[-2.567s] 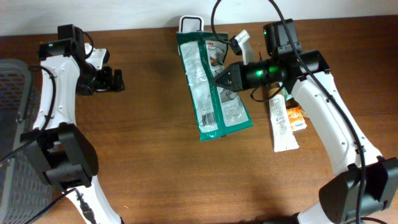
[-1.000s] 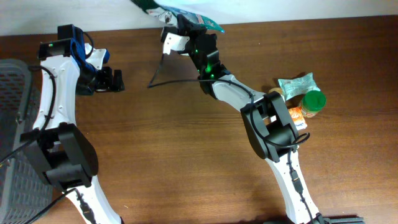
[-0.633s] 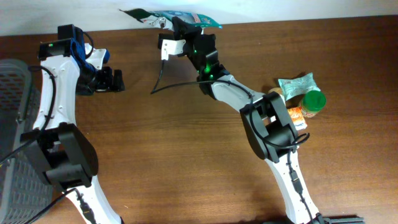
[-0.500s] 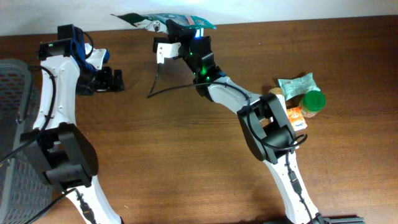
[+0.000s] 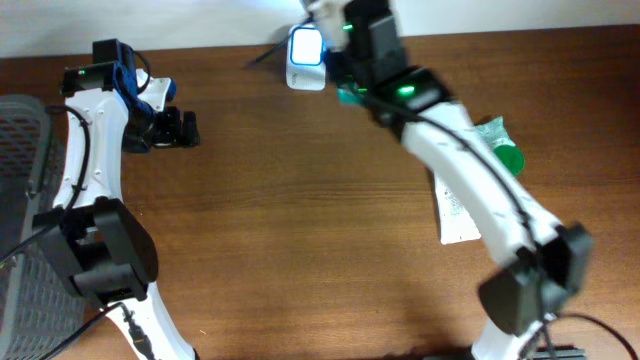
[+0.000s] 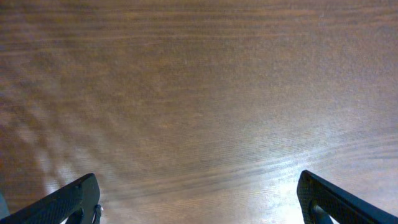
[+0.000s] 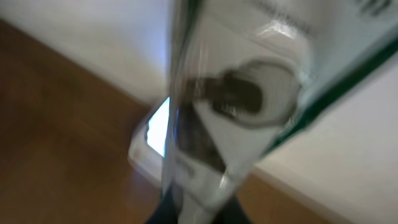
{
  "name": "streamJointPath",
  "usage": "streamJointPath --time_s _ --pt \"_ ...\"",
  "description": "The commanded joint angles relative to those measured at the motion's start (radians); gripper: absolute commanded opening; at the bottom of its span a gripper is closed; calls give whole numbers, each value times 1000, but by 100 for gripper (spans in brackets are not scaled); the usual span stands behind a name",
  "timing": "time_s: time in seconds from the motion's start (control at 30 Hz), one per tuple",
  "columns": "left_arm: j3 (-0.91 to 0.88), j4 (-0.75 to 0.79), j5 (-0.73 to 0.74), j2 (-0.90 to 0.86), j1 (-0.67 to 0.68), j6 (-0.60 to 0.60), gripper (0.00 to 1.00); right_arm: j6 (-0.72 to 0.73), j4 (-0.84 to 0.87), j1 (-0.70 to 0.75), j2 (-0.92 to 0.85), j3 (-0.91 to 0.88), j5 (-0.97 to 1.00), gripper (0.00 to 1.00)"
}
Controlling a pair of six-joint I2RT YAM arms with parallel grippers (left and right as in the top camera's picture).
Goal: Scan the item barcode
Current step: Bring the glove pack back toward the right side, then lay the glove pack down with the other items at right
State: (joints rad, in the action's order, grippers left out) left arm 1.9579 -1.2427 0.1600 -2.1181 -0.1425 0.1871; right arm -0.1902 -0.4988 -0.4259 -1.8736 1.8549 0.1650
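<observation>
I should swing down to the white tube [image 5: 457,218] and let go of the pouch beside it, because the tube is back and below my right gripper, to the gripper's right in the overhead view.
The item is a green and clear pouch [image 7: 249,74] with a white printed face. My right gripper [image 7: 199,210] is shut on its lower end, and the pouch shows its printed face, blurred, in the right wrist view. Just behind it sits the white scanner [image 7: 152,134] with its window lit blue; overhead the scanner [image 5: 305,48] glows at the table's far edge, beside my raised right arm [image 5: 410,90]. The barcode cannot be made out. My left gripper [image 5: 187,128] hangs open at the far left, its fingers [image 6: 74,199] wide apart over bare wood.
A green-lidded jar [image 5: 508,158], a teal packet [image 5: 488,130] and a white tube [image 5: 455,212] lie at the right, partly under my right arm. A grey basket [image 5: 20,200] stands off the table's left edge. A pale wall runs behind the scanner.
My right arm has swung toward the table's far edge and risen toward the camera, carrying the pouch from the near side of the scanner to beside it. The scanner window now shows lit. The left arm is still.
</observation>
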Motion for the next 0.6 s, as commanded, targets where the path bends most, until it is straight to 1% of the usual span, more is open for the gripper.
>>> streamJointPath --time_s 0.0,0.1,0.17,0.2,0.3,0.4,0.5,0.57 --pt "16 3 0 5 -5 10 99 357 -285 97 108 -8 -25 4" --pt "16 3 0 5 -5 10 99 376 -633 166 109 -16 -67 4" --pt "16 3 0 5 -5 10 99 411 -758 214 95 -37 -64 4" --pt "16 3 0 5 -5 10 99 412 -785 253 93 -74 -64 4" --pt "16 3 0 5 -5 10 99 412 -785 358 93 -206 -64 5" --pt "16 3 0 5 -5 10 99 404 -740 454 92 -280 -63 12" --pt "16 3 0 5 -5 10 99 294 -698 534 89 -305 -64 13" --pt "16 2 0 5 -1 10 99 263 -725 565 85 -305 -64 12"
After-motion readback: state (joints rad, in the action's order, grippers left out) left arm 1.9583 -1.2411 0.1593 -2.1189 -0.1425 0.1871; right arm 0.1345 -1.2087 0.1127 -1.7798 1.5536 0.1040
